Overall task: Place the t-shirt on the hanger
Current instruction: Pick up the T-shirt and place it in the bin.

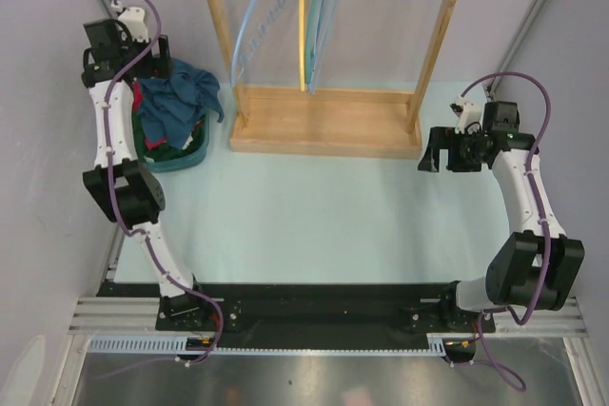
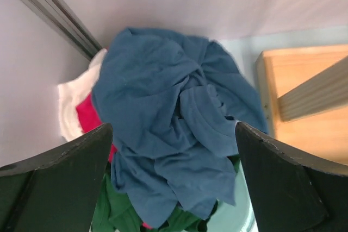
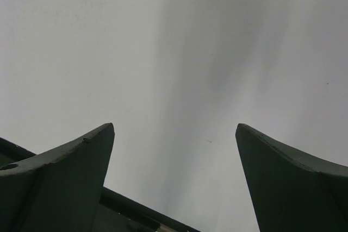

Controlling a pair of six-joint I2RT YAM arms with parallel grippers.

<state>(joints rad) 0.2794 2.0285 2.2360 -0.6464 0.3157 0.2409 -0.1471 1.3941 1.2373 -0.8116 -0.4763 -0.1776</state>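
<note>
The bunched middle fold (image 1: 179,98) (image 2: 184,108) of the t-shirt is on top of the pile, so I need to lower my left gripper onto it next.
The dark teal-blue t-shirt (image 1: 186,92) lies crumpled on top of a pile of clothes in a teal basket (image 1: 186,157) at the far left. In the left wrist view the t-shirt (image 2: 174,107) fills the middle. My left gripper (image 1: 160,60) hovers above it, open and empty (image 2: 174,130), apart from the cloth. The thin pale hanger (image 1: 326,21) hangs on the wooden rack, right of a yellow one. My right gripper (image 1: 427,152) is open and empty (image 3: 175,130) above bare table at the right.
The wooden rack (image 1: 324,123) stands at the back centre, its base (image 2: 304,88) right beside the basket. A thick light-blue hanger (image 1: 255,26) and a yellow hanger (image 1: 303,30) hang on it. Pink-red (image 2: 88,115), white (image 2: 72,104) and green (image 2: 117,207) clothes lie under the t-shirt.
</note>
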